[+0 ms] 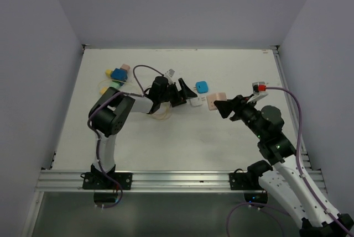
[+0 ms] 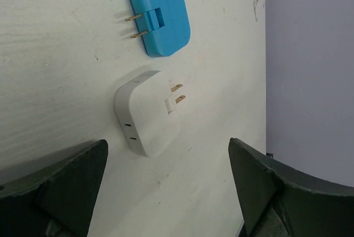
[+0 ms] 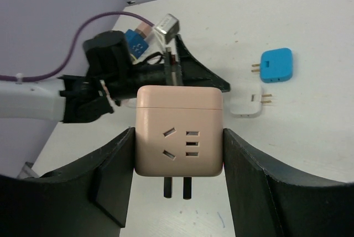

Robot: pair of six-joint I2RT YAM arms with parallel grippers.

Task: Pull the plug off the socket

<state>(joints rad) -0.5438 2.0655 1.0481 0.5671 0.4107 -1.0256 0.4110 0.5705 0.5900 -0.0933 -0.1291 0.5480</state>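
Observation:
I should next turn my right gripper and carry it outward, then down to release the socket (image 3: 179,132), as the bare tabletop (image 3: 332,50) beside the blue plug is below and outward of it.
A pink cube socket (image 3: 179,132) with two dark prongs sits between the fingers of my right gripper (image 3: 178,138), which is shut on its two sides; from the top view it is at table centre (image 1: 214,100). A white plug (image 2: 148,113) lies loose on the table, apart from the socket, with its prongs pointing right. My left gripper (image 2: 167,154) is open and empty, just short of the white plug. A blue plug (image 2: 160,11) lies beyond it. In the top view the white plug (image 1: 196,102) lies between the left gripper (image 1: 185,92) and the socket.
A cluster of coloured blocks and cables (image 1: 118,74) lies at the back left behind the left arm. The grey walls close the table on three sides. A metal rail (image 1: 177,179) runs along the near edge.

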